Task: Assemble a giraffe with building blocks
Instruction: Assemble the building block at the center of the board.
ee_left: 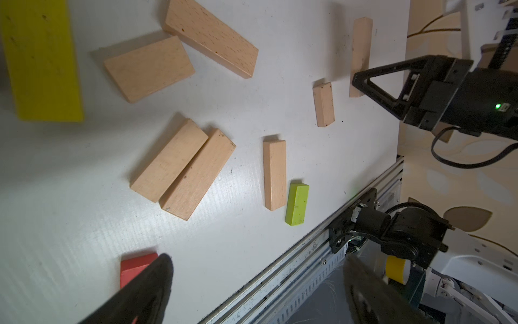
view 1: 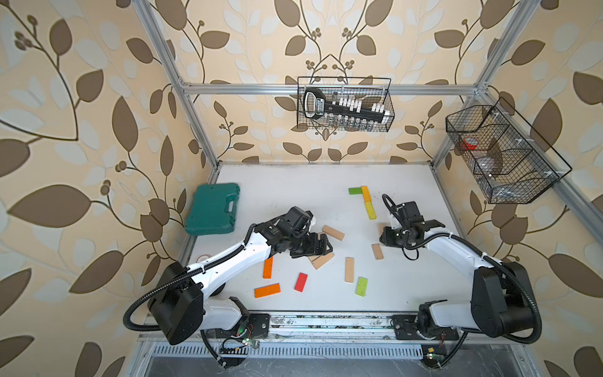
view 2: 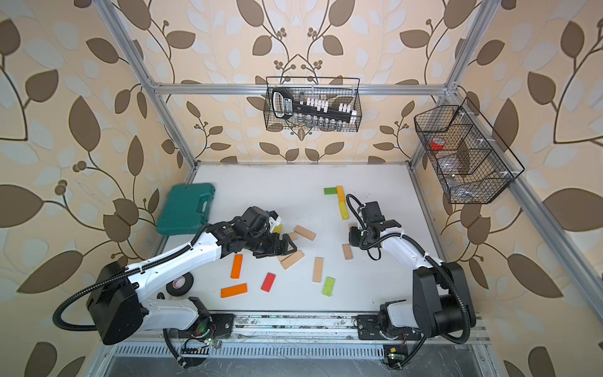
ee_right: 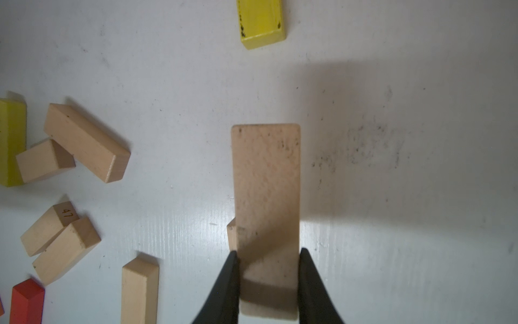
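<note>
The yellow block's near end (view 1: 372,217) (ee_right: 263,41), where the L stops, lies outward and below, so my right gripper lowers outward and releases the plank there next.
Building blocks lie scattered on the white table (view 1: 293,182). At the back, a green block (view 1: 354,190), an orange one (view 1: 366,193) and a yellow one (view 1: 370,210) form an L. My right gripper (ee_right: 269,252) is shut on a beige plank (ee_right: 266,182), held just off the table near the yellow block (ee_right: 262,25). My left gripper (ee_left: 258,261) is open and empty, hovering over two side-by-side beige planks (ee_left: 182,168). In a top view the left gripper (view 1: 321,246) is mid-table. Loose beige (view 1: 349,269), lime (view 1: 361,286), red (view 1: 301,282) and orange (view 1: 267,290) blocks lie nearer the front.
A green plastic case (view 1: 213,209) sits at the table's left edge. A black tape roll (view 2: 179,284) lies under the left arm. Wire baskets (view 1: 346,104) hang on the back and right walls. An aluminium rail (view 1: 326,321) runs along the front edge.
</note>
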Available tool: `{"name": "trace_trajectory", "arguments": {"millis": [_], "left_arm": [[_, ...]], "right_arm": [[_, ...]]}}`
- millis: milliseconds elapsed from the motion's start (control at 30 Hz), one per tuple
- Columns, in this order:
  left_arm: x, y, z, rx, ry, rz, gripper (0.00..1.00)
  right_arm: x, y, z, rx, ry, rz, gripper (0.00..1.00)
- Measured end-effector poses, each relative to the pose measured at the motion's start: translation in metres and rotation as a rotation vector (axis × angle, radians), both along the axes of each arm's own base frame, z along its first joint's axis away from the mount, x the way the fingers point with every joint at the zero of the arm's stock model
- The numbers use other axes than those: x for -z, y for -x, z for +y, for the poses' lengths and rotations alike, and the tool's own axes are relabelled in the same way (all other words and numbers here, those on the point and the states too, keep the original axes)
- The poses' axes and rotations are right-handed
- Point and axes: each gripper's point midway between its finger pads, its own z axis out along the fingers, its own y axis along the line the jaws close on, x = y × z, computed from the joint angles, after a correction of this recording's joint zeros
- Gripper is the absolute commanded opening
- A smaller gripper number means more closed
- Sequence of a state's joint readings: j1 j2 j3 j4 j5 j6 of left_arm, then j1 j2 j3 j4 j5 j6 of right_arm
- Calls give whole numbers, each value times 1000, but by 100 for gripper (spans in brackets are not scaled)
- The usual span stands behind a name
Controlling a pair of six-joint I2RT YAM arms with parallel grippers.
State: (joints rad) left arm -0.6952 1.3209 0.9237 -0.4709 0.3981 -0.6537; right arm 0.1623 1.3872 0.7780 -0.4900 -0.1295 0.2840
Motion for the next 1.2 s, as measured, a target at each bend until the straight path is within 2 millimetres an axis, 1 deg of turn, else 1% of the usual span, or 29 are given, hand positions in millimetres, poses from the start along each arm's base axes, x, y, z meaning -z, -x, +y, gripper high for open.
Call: {"name": "trace_trajectory", "arguments": {"millis": [233,467,533,600,700,800,933,1100,1200], "left_arm": [[5,-5,-9,29,8,5,95],[9,-7,-14,46,18,8,95],[9,-7,-15,50,19,4,95],[9,-7,-15,55,20,1,95],[10,-7,-15,59,18,-1,95],[10,-7,-15,61,17,-2,95],[10,-7,-15,62,17,-3,95],[10,-7,-15,62,17,-3,95],[10,-7,-15,63,18,-3,95]], "right_arm": [[23,-2,-2,6,23,53,19],[33,-3,-2,8,38,71,19],[35,-2,5,-12,44,73,19],[38,0,16,-48,56,78,19],[38,0,33,-93,55,64,19],[38,1,38,-102,48,64,19],[37,-1,32,-79,49,65,19],[37,-6,9,-13,57,70,19],[36,-9,3,-2,72,71,21]]}}
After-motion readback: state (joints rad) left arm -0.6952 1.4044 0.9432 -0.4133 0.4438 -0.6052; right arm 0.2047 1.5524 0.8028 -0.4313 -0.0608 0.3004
